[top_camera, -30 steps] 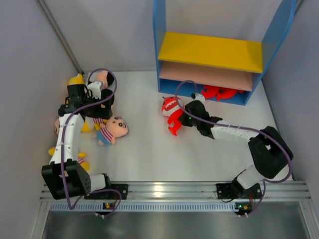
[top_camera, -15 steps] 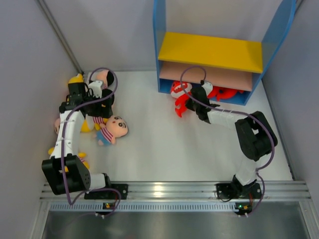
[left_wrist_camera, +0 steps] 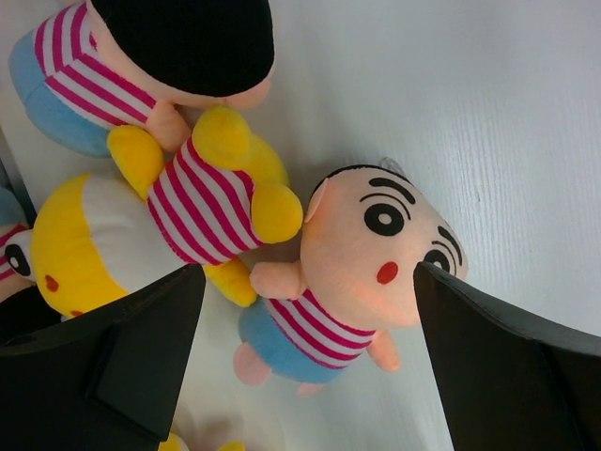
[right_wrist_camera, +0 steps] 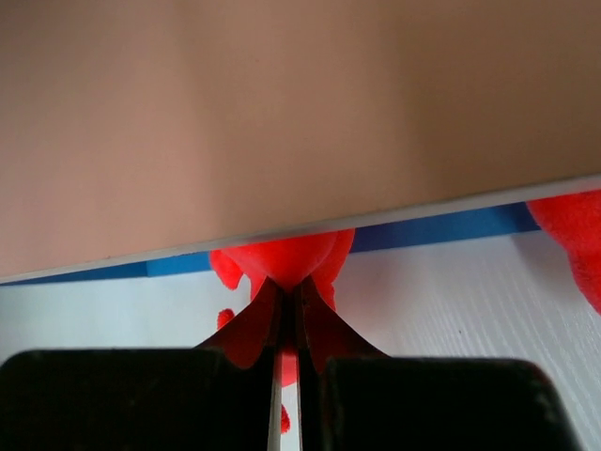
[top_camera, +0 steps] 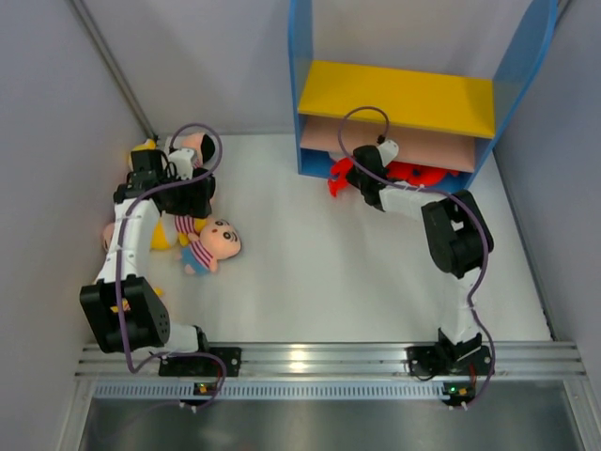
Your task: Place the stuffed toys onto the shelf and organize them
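Note:
Before lifting it, I need to lower my left gripper astride the lower face point(top_camera: 217, 243) point(left_wrist_camera: 367, 268) of the nearest boy doll.
My right gripper point(top_camera: 362, 180) is shut on a red shark point(top_camera: 338, 176) at the left front of the shelf's point(top_camera: 300, 85) bottom opening, under the pinkish middle board point(top_camera: 413, 143). In the right wrist view the shut gripper point(right_wrist_camera: 289, 303) pinches the shark point(right_wrist_camera: 286, 256) just below the board's edge point(right_wrist_camera: 282, 113). A second red shark point(top_camera: 420, 174) lies on the blue base. My left gripper point(top_camera: 192, 197) is open and hovers above a boy doll point(left_wrist_camera: 366, 254), a yellow figure point(left_wrist_camera: 188, 202) and another boy doll point(left_wrist_camera: 141, 56). The nearest boy doll also shows in the top view point(top_camera: 216, 242).
More plush toys lie along the left wall point(top_camera: 117, 235). The yellow upper board point(top_camera: 394, 94) carries nothing. The second shark shows at the right edge of the right wrist view point(right_wrist_camera: 575, 235). Grey walls stand close on both sides.
My right arm has carried the red shark from the open floor up and back to the shelf's bottom opening. My left gripper has shifted only slightly over the toy pile.

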{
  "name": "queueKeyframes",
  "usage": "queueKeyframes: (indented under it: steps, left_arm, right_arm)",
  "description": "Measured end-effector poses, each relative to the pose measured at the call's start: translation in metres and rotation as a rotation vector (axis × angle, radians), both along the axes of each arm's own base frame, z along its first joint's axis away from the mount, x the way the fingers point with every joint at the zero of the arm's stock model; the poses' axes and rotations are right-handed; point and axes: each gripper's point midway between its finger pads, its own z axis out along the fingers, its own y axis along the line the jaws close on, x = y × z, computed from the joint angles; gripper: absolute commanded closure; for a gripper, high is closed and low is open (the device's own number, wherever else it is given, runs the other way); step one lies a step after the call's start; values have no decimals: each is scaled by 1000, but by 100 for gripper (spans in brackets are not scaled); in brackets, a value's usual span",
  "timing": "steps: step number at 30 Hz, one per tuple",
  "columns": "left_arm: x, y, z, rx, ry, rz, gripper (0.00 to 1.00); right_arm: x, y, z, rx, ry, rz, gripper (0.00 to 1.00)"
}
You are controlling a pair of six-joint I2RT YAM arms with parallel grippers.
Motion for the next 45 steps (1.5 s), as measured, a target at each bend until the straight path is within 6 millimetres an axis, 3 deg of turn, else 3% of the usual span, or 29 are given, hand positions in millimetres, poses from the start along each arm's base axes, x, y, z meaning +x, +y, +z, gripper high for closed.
queueKeyframes:
  steps: [12, 15, 16, 19, 22, 27, 31, 36, 39, 43, 44, 45]
  left_arm:
    - [4, 1, -7, 3, 20, -4, 1]
    - [5, 2, -7, 4, 21, -5, 1]
    - [5, 2, -7, 4, 22, -6, 1]
    - [5, 2, -8, 5, 22, -7, 1]
    - [5, 2, -8, 8, 21, -8, 1]
    - [5, 7, -9, 32, 24, 0, 1]
    - [-2, 12, -17, 69, 39, -4, 1]
    - [-25, 7, -37, 103, 100, -91, 3]
    - [-40, -3, -61, 192, 169, -164, 5]
    - [-49, -40, -87, 265, 244, -322, 11]
    - [-48, -44, -92, 270, 259, -339, 15]
    - [-47, -45, -95, 273, 273, -340, 29]
  right_arm:
    - [18, 3, -7, 95, -10, -66, 97]
    - [24, 4, -7, 113, -16, -81, 84]
    - [24, 4, -8, 117, -13, -83, 72]
    - [22, 4, -12, 114, 3, -85, 52]
    - [18, 4, -15, 103, 21, -77, 42]
    - [0, -4, -10, 61, 37, -59, 38]
    - [-17, -6, 18, 21, 3, -16, 37]
    - [-33, -6, 85, -16, -107, 46, 37]
    - [-47, -5, 119, -43, -173, 97, 37]
    - [-67, 2, 136, -91, -207, 168, 37]
    - [-72, 5, 137, -104, -209, 187, 37]
    - [-77, 9, 135, -119, -205, 209, 37]
